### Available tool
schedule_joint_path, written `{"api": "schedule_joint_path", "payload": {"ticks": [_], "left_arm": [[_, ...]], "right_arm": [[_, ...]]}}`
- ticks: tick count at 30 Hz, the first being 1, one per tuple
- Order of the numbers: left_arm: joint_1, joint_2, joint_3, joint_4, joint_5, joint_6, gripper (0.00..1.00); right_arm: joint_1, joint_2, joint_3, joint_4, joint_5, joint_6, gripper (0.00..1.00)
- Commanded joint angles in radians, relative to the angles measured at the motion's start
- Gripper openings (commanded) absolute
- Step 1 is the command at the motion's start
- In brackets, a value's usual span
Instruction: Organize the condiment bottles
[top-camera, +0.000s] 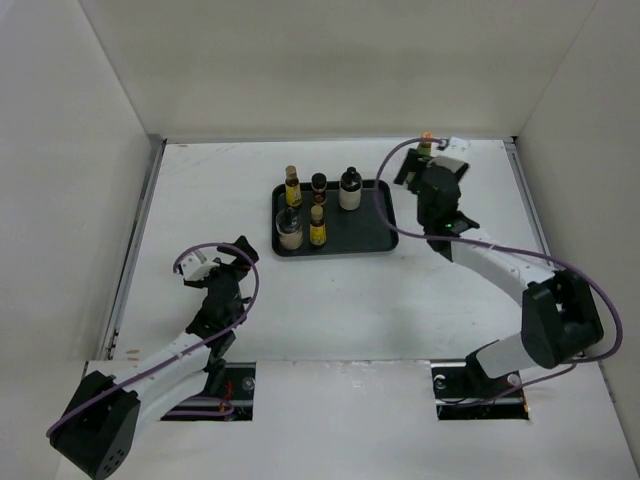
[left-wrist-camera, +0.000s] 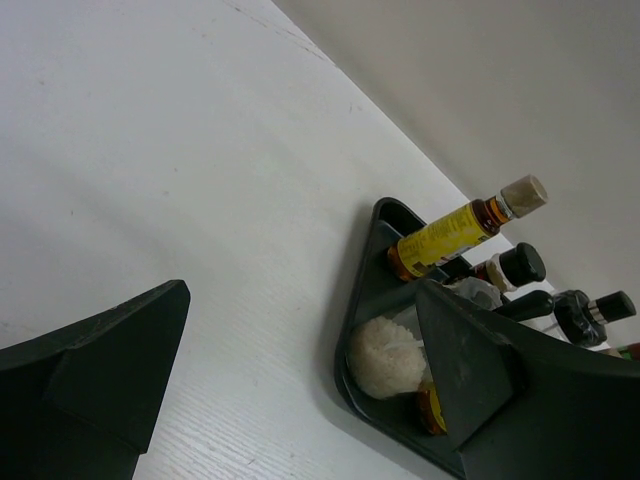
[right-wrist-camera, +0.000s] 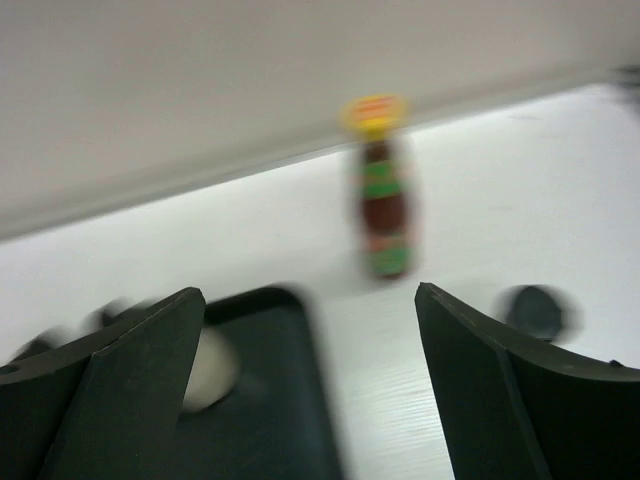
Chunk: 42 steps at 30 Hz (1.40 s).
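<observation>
My right gripper moves toward the right in the wrist view next and comes down around the dark cap (right-wrist-camera: 536, 313). The black-capped jar stands off the tray.
Five condiment bottles stand on the black tray (top-camera: 368, 232): two amber yellow-labelled ones (top-camera: 292, 187) (top-camera: 317, 227), a dark-capped jar (top-camera: 318, 187), a white jar with a dark cap (top-camera: 350, 190) and the wider shaker (top-camera: 289, 231). The tall red bottle (top-camera: 426, 145) with a yellow cap stands off the tray at the back right. My right gripper (top-camera: 428, 166) is open and empty just in front of it. In the right wrist view the red bottle (right-wrist-camera: 385, 205) shows blurred beyond the open gripper (right-wrist-camera: 310, 385). My left gripper (top-camera: 222, 262) is open and empty, left of the tray.
A blurred dark round object (right-wrist-camera: 535, 310) sits on the table right of the red bottle. The left wrist view shows the tray's corner (left-wrist-camera: 375, 260), the shaker (left-wrist-camera: 388, 355) and an amber bottle (left-wrist-camera: 450, 230). White walls enclose the table on three sides.
</observation>
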Motion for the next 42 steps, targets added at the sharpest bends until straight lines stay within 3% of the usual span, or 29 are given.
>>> {"api": "schedule_joint_path", "payload": {"ticks": [1,10,15,20,23,25,33,42], "left_arm": [[-0.01,-0.008,-0.01,0.051,0.002,0.002,1.0],[-0.005,-0.002,-0.009,0.051,0.01,0.002,1.0],[-0.005,0.034,-0.001,0.057,0.013,0.001,1.0],[0.002,0.012,-0.01,0.063,0.014,0.002,1.0],[-0.001,0.035,-0.003,0.063,0.014,0.002,1.0],[-0.001,0.024,-0.006,0.064,0.014,0.002,1.0],[-0.01,0.028,-0.006,0.069,0.014,0.004,1.0],[-0.002,0.014,-0.01,0.069,0.014,0.002,1.0]], "right_arm": [[-0.13,0.028,-0.047,0.01,0.136,0.034,0.94],[-0.317,0.195,0.009,-0.042,0.029,0.061,0.92],[-0.353,0.244,0.04,-0.073,-0.061,0.103,0.84],[-0.37,0.298,0.092,-0.075,-0.112,0.097,0.64],[-0.365,0.285,0.088,-0.064,-0.1,0.093,0.43],[-0.359,0.252,0.071,-0.059,-0.086,0.088,0.38],[-0.145,0.067,-0.012,-0.044,-0.065,0.079,0.38],[0.139,0.184,0.109,-0.023,-0.149,0.054,0.41]]}}
